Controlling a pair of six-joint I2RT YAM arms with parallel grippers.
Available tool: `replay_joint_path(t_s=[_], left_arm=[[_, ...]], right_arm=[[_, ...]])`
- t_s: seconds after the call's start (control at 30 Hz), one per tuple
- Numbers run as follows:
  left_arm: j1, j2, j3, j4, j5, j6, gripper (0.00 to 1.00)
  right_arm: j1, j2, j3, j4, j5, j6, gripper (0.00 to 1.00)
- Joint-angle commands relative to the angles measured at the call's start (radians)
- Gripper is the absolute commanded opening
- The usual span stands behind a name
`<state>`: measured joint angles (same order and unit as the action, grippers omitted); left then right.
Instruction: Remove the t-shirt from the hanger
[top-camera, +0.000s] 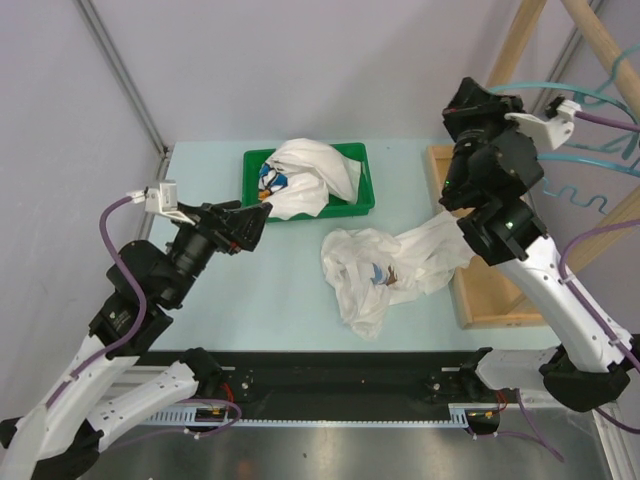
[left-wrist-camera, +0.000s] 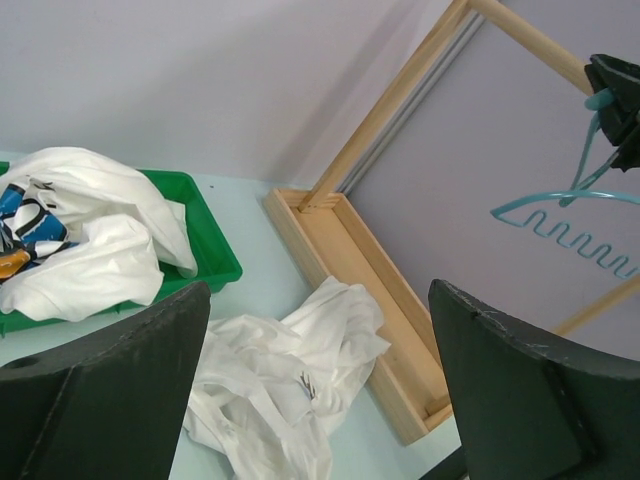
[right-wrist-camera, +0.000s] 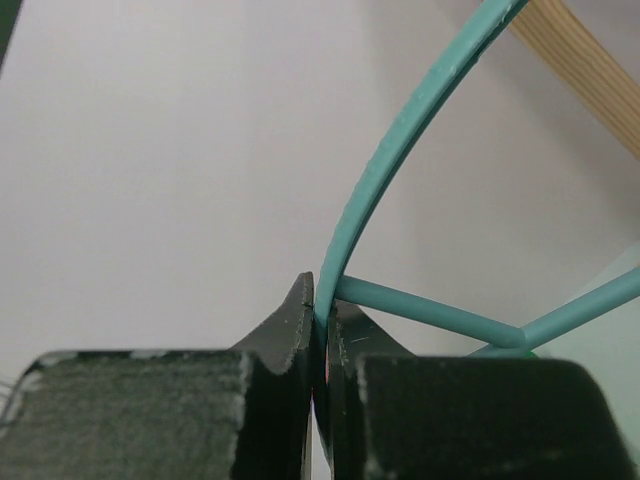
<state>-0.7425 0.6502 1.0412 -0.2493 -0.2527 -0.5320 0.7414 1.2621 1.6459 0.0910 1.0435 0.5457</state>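
The robot's right gripper should next move slightly toward the wooden rack and open to let go of the wire, as the white t-shirt is already off the hanger and on the tabletop.
A white t-shirt lies crumpled on the pale table, off the hanger; it also shows in the left wrist view. The teal wire hanger is bare and held up in the air at the right, by the wooden rack. My right gripper is shut on the hanger's wire, pinched between its fingertips. My left gripper is open and empty, above the table left of the shirt, its dark fingers wide apart.
A green tray holding other white garments sits at the back of the table. A wooden rack base and slanted wooden posts stand at the right. A metal frame post rises at the back left.
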Motion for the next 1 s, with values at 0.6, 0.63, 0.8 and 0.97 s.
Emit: replay_joint_path(t_s=[0.6,0.63,0.8,0.97], left_arm=[[-0.005,0.023,0.008,0.038,0.063,-0.028,0.94],[-0.005,0.023,0.005,0.041,0.063,-0.029,0.94],[-0.005,0.019,-0.003,0.045,0.067,-0.031,0.94],[-0.005,0.008,-0.021,0.054,0.067,-0.034,0.94]], right_arm=[[-0.076,-0.095,-0.035,-0.227,0.046,0.371,0.09],[-0.076,-0.099,-0.037,-0.243,0.041,0.400,0.15],[-0.048,-0.093,-0.022,-0.283,0.055,0.343,0.49],[0.010,-0.073,0.046,-0.418,0.096,0.266,0.85]])
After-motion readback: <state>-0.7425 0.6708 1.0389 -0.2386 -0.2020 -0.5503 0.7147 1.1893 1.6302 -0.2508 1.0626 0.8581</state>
